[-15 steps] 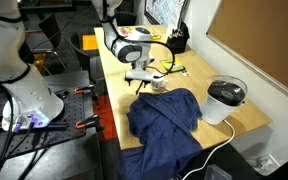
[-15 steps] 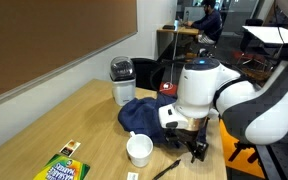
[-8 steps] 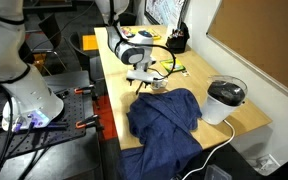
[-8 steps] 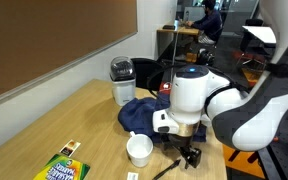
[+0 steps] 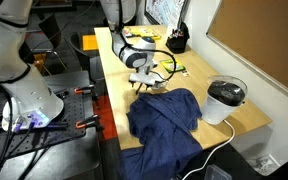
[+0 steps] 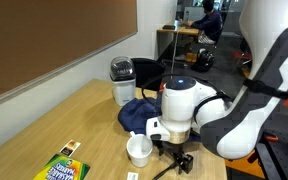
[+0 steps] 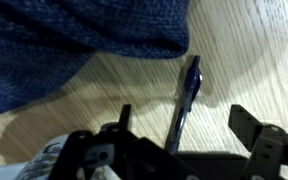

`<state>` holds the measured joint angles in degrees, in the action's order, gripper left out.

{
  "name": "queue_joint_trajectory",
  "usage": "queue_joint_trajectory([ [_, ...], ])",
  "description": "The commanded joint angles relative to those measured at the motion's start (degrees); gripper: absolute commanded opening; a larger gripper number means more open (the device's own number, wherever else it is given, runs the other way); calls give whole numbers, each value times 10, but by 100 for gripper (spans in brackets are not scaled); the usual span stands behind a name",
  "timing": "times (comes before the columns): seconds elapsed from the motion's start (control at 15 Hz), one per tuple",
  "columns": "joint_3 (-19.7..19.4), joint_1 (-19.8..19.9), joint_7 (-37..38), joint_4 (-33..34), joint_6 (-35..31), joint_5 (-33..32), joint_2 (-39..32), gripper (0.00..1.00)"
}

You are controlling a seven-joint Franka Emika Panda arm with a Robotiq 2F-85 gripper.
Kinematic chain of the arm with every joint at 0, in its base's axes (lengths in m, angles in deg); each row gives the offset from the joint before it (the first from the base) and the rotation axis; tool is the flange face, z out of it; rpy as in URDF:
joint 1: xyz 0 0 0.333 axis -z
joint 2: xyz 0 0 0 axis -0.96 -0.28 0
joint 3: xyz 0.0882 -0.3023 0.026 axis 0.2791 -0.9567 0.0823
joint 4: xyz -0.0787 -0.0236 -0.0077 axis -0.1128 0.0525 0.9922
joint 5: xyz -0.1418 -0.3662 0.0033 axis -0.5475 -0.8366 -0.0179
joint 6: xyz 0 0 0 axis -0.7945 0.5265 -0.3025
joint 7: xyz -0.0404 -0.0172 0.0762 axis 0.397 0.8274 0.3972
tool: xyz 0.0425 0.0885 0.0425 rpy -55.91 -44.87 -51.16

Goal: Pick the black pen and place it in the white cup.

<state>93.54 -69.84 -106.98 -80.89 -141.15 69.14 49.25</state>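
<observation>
My gripper stays low and shifts slightly toward the white cup (image 6: 139,150) next, then closes across the body of the black pen already between its open fingers.
The black pen (image 7: 185,98) lies flat on the wooden table, just past the edge of the blue cloth (image 7: 74,40). In the wrist view it runs between my two fingers. My gripper (image 7: 184,125) is open, low over the table and straddling the pen without closing on it. In an exterior view the gripper (image 6: 174,160) is right beside the small white cup (image 6: 139,150), and the pen's end (image 6: 162,171) pokes out below it. In an exterior view the gripper (image 5: 147,80) hides the pen, and the cup (image 5: 160,86) is barely visible.
The blue cloth (image 6: 142,115) (image 5: 166,118) is heaped next to the cup. A large white corded vessel with a black top (image 6: 122,80) (image 5: 225,100) stands behind it. A yellow-green packet (image 6: 62,168) lies near the table's edge. The table edge (image 5: 112,100) is close to the gripper.
The arm has come down and shifted toward the cup, bringing the open gripper lower around the pen. The pen, the cup and the cloth have not moved.
</observation>
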Motion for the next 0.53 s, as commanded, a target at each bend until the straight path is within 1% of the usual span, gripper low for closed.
queue_joint_trajectory([
  [0.0,-5,-8,21,26,0,-16,-22,71],
  [0.2,-2,-6,19,37,4,-17,-32,46],
  [0.47,-1,-5,17,48,8,-18,-35,18],
])
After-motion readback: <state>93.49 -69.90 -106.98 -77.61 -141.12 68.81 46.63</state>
